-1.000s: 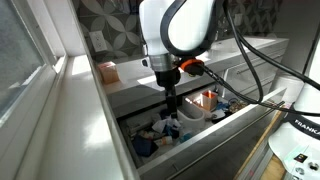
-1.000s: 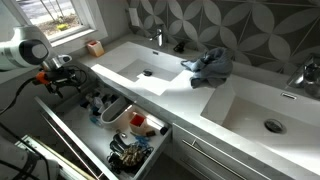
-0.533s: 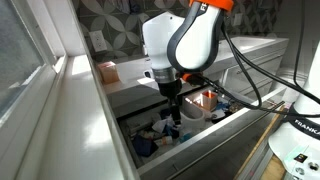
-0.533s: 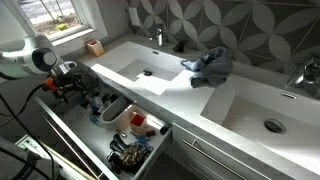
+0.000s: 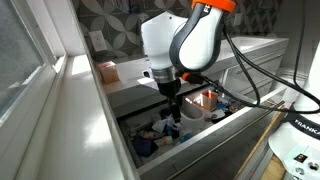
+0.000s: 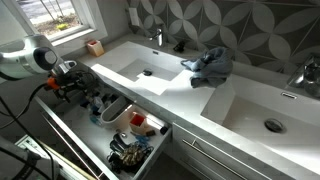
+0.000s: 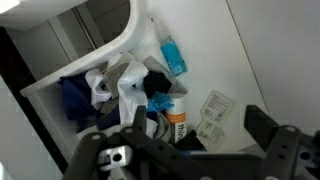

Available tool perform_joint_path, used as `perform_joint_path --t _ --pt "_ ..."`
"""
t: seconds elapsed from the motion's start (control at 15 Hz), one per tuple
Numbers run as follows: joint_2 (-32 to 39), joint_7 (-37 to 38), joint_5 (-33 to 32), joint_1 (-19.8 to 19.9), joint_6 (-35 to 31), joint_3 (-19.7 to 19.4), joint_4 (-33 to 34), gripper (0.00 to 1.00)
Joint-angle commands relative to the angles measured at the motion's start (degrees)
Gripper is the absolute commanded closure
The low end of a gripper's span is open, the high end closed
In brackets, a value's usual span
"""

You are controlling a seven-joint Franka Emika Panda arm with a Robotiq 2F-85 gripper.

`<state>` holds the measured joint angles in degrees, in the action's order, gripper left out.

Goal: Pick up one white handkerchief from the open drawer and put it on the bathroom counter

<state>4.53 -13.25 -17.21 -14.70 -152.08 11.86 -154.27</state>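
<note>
I need to move my gripper down and to the left in the wrist view, onto the white handkerchief's end by the bottle, because the handkerchief lies beside the middle of my fingers.
The drawer (image 5: 205,128) stands pulled out under the bathroom counter (image 6: 185,95). It holds blue and white cloths (image 5: 158,135) and small orange items. In the wrist view a white handkerchief (image 7: 118,82) lies crumpled beside a blue cloth (image 7: 74,98) and an orange-and-white bottle (image 7: 176,120). My gripper (image 5: 172,110) hangs over the drawer's contents and also shows at the drawer's far end (image 6: 72,90). Its jaws (image 7: 176,142) are spread wide and hold nothing, above the bottle and a paper packet (image 7: 212,112).
A blue-grey cloth (image 6: 208,66) lies on the counter between the two basins. An orange box (image 6: 95,47) stands on the counter by the window. A white window sill (image 5: 60,110) runs beside the drawer. A white tray (image 6: 118,112) and dark items (image 6: 130,152) fill the drawer.
The arm has swung and tilted a little over the drawer in the first half second, then stayed nearly still. The jaws stay open and empty.
</note>
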Motion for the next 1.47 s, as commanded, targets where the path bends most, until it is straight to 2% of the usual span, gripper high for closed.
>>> perform_joint_path --t 0.0,0.2,0.33,0.8,0.87,1.0,1.13,1.27,1.4 --pt "4.2 5.6 -13.8 0.5 -0.7 -2.4 4.1 0.00" --pt "8.0 8.4 -20.7 -0.4 -1.3 -4.3 7.4 0.00" --pt "10.7 9.5 -23.2 -0.8 -1.6 -4.9 9.5 0.00" --pt "19.0 9.5 -25.1 -1.1 -2.6 -5.8 14.6 0.00" --pt "19.7 9.4 -25.2 -1.3 -2.7 -6.0 15.1 0.03" --pt "21.2 9.4 -25.5 -1.5 -2.9 -6.6 16.1 0.16" --pt "22.3 9.6 -25.9 -1.9 -3.0 -7.2 17.0 0.34" --pt "23.1 9.8 -26.3 -2.1 -3.1 -7.7 17.6 0.42" --pt "23.5 10.0 -26.6 -2.4 -3.1 -7.9 18.0 0.54"
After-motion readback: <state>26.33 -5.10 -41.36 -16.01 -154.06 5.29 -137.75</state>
